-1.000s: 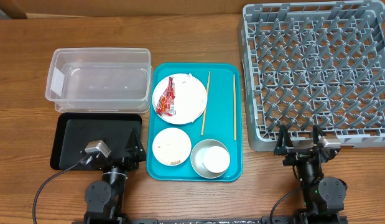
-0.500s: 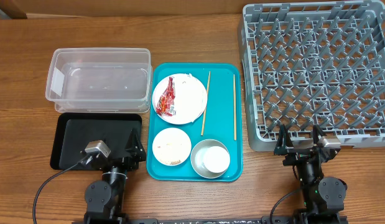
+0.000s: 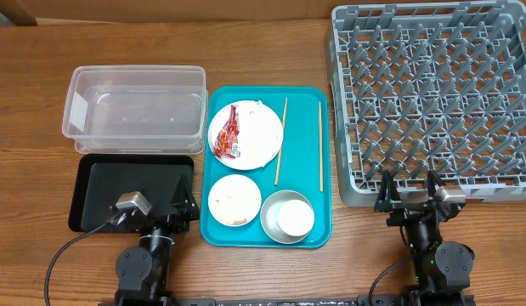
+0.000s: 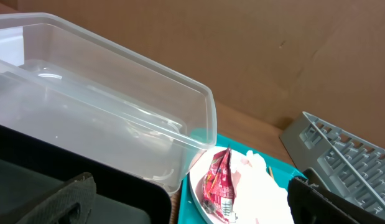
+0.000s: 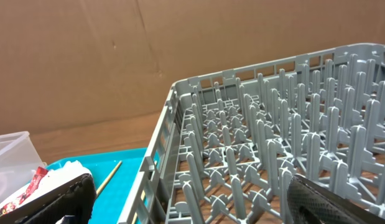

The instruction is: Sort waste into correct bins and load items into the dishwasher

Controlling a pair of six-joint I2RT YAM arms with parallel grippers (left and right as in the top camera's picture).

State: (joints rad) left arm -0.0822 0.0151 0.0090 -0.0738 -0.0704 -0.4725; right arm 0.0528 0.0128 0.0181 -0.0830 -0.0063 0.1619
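I should lift my left gripper next, swing it across the small bowl and tip it down onto the white cup's side by the small bowl, because the grey bowl is all around the cup.
The red-and-white wrapper point(image 3: 230, 130) lies on the large white plate point(image 3: 256, 136) on the teal tray point(image 3: 308, 102); it also shows in the left wrist view point(image 4: 218, 182). The small bowl point(image 3: 234, 201) holds food bits. A white cup point(image 3: 296, 217) sits in the grey bowl point(image 3: 272, 218). Two chopsticks point(image 3: 280, 140) lie on the tray. The clear tub point(image 3: 135, 108) and black tray point(image 3: 131, 189) are on the left, the grey rack point(image 3: 432, 93) on the right. My left gripper point(image 3: 182, 206) is open and empty at the black tray's front right corner. My right gripper point(image 3: 409, 195) is open and empty at the rack's front edge.
A brown cardboard wall point(image 4: 254, 50) stands behind the table. Bare wooden table point(image 3: 42, 102) lies left of the tub and in front of the teal tray. The rack's pegs point(image 5: 267, 124) stand close before my right gripper.
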